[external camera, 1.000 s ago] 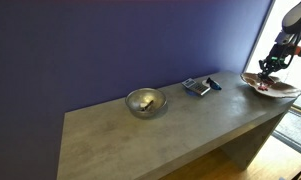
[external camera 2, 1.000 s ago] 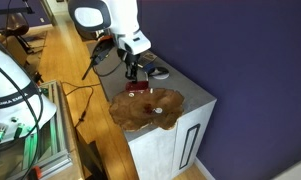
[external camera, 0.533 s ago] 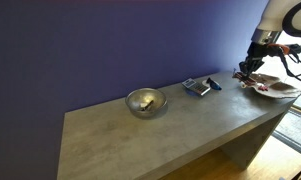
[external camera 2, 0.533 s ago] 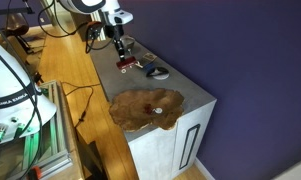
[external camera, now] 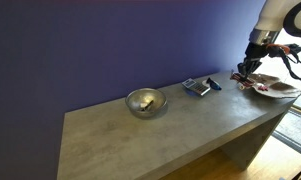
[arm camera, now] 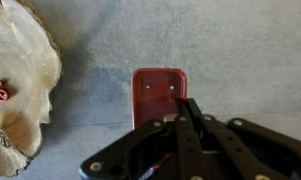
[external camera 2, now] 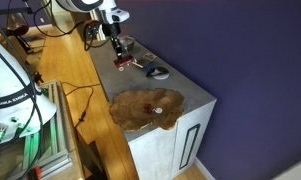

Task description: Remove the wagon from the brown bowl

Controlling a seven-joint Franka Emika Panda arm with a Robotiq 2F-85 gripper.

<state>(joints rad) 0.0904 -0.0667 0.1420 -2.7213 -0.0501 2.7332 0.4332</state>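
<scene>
My gripper moves past the blue-grey gadget and down onto bare tabletop [external camera: 160, 141] beside the silver bowl next to release the wagon [external camera: 240, 77], since that spot is clear.
My gripper [external camera 2: 118, 52] is shut on the red wagon [external camera 2: 123, 63] and holds it just above the grey table, away from the brown bowl [external camera 2: 130, 115]. In an exterior view the gripper [external camera: 247, 68] hangs with the wagon [external camera: 240, 77] between the blue-grey gadget and the brown bowl [external camera: 275, 91]. In the wrist view the wagon [arm camera: 157, 92] is a red rectangle between the fingers of my gripper [arm camera: 180, 115], over bare table. The bowl's pale wavy rim [arm camera: 25, 75] is at the left edge.
A silver metal bowl [external camera: 145, 102] with something yellowish inside stands mid-table. The blue-grey flat gadget [external camera: 197, 87] lies near the gripper and also shows in an exterior view [external camera 2: 150, 70]. A small pale item [external camera 2: 158, 108] lies in the brown bowl. The table edge is close beyond the bowl.
The gripper has lifted out of the brown bowl with the wagon and moved along the table towards the gadget. In the last half second it has barely moved.
</scene>
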